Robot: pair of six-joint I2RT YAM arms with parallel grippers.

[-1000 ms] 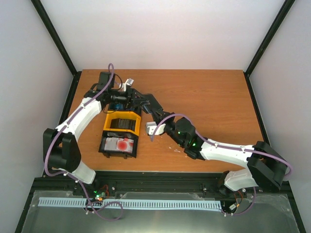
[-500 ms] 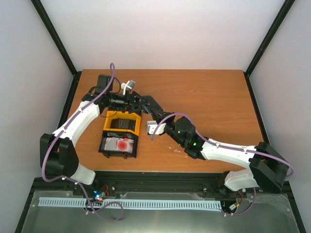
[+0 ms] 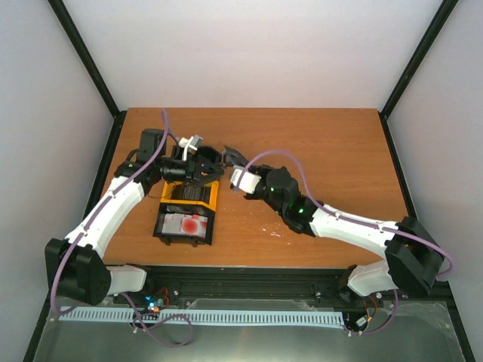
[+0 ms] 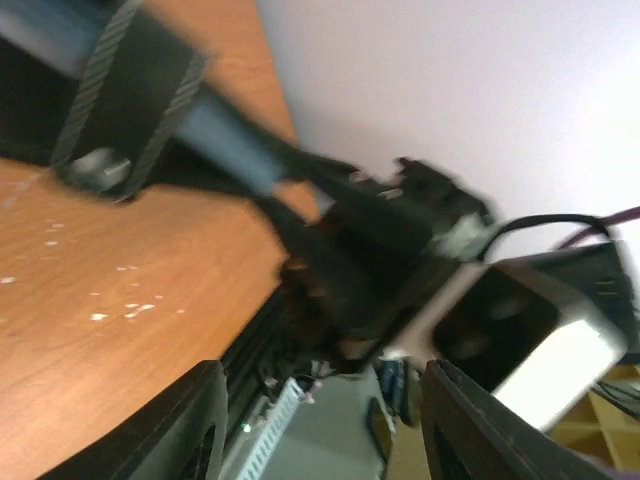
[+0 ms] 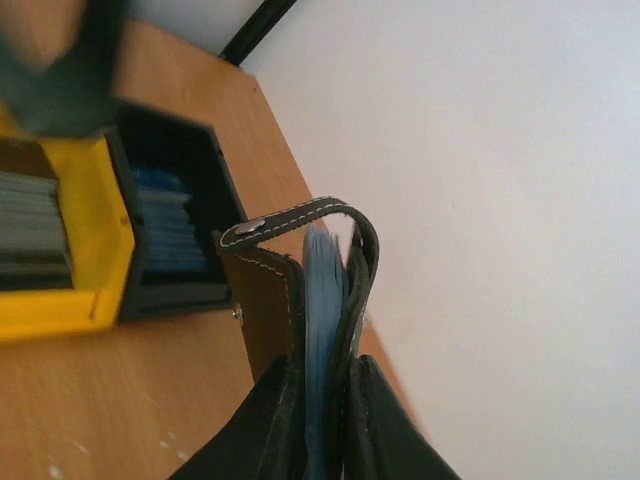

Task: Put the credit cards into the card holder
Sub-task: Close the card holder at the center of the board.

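I need to bring my right gripper back and down to the tabletop by the white flecks and release the holder [image 3: 232, 154] flat, since blue cards already sit in it.
My right gripper [image 3: 231, 161] is shut on the black card holder [image 3: 232, 154] and holds it upright above the table. In the right wrist view the gripper [image 5: 322, 372] pinches the holder [image 5: 262, 300] with blue credit cards [image 5: 322, 290] between its leaves; the snap tab [image 5: 290, 217] arches over the top. My left gripper [image 3: 211, 161] hangs just left of the holder, over the bins. In the blurred left wrist view it [image 4: 320, 385] is open and empty.
A yellow bin [image 3: 213, 197] holds grey cards [image 5: 35, 235]. A black bin [image 3: 161, 226] in front of it holds white cards with red blotches [image 3: 187, 224]. Another black bin [image 5: 215, 160] behind the yellow one holds blue cards [image 5: 170, 235].
My right gripper has kept the card holder in about the same place, just right of the far end of the bins. My left gripper has drawn back to the left.
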